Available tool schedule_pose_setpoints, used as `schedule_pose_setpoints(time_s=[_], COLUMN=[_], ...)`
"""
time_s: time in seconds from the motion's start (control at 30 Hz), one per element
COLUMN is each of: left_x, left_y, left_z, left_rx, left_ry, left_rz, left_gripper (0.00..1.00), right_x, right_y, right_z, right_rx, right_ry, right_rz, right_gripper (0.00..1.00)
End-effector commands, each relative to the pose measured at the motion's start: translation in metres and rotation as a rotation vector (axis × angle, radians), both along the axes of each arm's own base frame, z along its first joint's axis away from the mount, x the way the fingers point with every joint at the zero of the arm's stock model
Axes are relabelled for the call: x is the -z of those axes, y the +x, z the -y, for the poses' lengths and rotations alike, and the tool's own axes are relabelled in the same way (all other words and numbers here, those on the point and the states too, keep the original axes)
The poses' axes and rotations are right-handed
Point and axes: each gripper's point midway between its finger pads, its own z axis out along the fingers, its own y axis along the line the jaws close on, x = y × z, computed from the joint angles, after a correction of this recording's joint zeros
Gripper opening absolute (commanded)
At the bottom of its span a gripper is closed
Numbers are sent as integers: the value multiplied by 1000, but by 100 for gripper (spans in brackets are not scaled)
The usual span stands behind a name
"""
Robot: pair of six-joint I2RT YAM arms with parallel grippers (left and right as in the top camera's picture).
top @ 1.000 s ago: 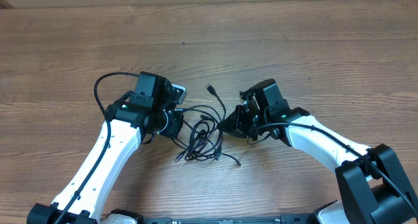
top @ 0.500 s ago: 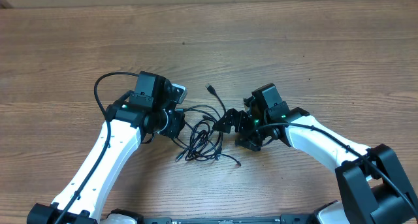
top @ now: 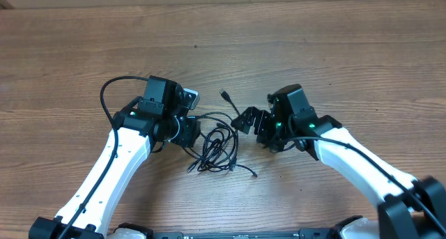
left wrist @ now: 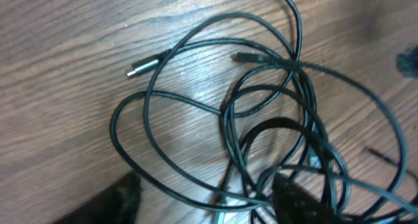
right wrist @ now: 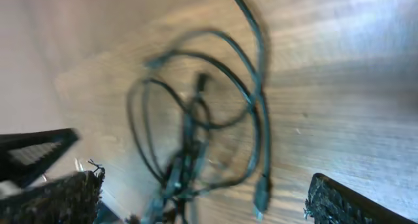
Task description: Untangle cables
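Several bunched cable pieces run close together, so my right gripper moves back and down onto them next, fingers open, to the left in the overhead view.
The cables (top: 217, 145) lie as a loose black tangle on the wooden table between my two grippers. One plug end (top: 224, 94) trails off to the far side. My left gripper (top: 192, 132) is at the tangle's left edge. In the left wrist view its jaws (left wrist: 206, 208) stand apart, with several strands (left wrist: 261, 106) running between and over the dark fingertips (left wrist: 300, 201). A silver-tipped plug (left wrist: 140, 67) lies ahead of them. My right gripper (top: 254, 127) is just right of the bundle, wide open (right wrist: 202, 201). The blurred cables (right wrist: 196, 119) and a plug (right wrist: 261, 198) lie between its fingers (right wrist: 353, 204), untouched.
The wooden table (top: 313, 51) runs out on all sides of the bundle. A thick black robot cable (top: 111, 93) loops out behind the left arm. Another cable plug (top: 252, 174) points toward the near edge.
The right gripper has opened wide, let go of the strand it pinched, and drawn back a little to the right. The left gripper's jaws have spread wider. The bundle has barely shifted.
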Motion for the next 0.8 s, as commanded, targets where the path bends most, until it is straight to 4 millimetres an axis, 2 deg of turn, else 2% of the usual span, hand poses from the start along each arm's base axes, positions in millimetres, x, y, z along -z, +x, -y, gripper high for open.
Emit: schedule_pose_setpoints(time_s=[0.0,0.07,0.1,0.13,0.23,0.47,0.77], left_x=[-3,-3,-2,-2,1,7,7], left_y=[4,5,6,8,12,21,27], left_z=[4,4,3,1,-5,-34,-61], left_rx=[2,0,-2,-7,-30,-250,-404], left_ry=[-8,-6,-2,10,43,147,124], left_rz=[5,9,11,16,25,22,0], left_gripper=[76,86,98,100,100,100,100], right_x=[-45,-58,-64,-68,-71,-68,-44], right_y=[19,17,15,13,3,-24,-37], right_z=[-4,-13,-19,-24,-39,-64,-63], right_rx=[-5,-46,-72,-88,-133,-218,-177], right_ry=[6,24,32,40,55,58,3], right_rz=[202,268,300,317,330,322,208], right_gripper=[100,100,100,100,100,99,98])
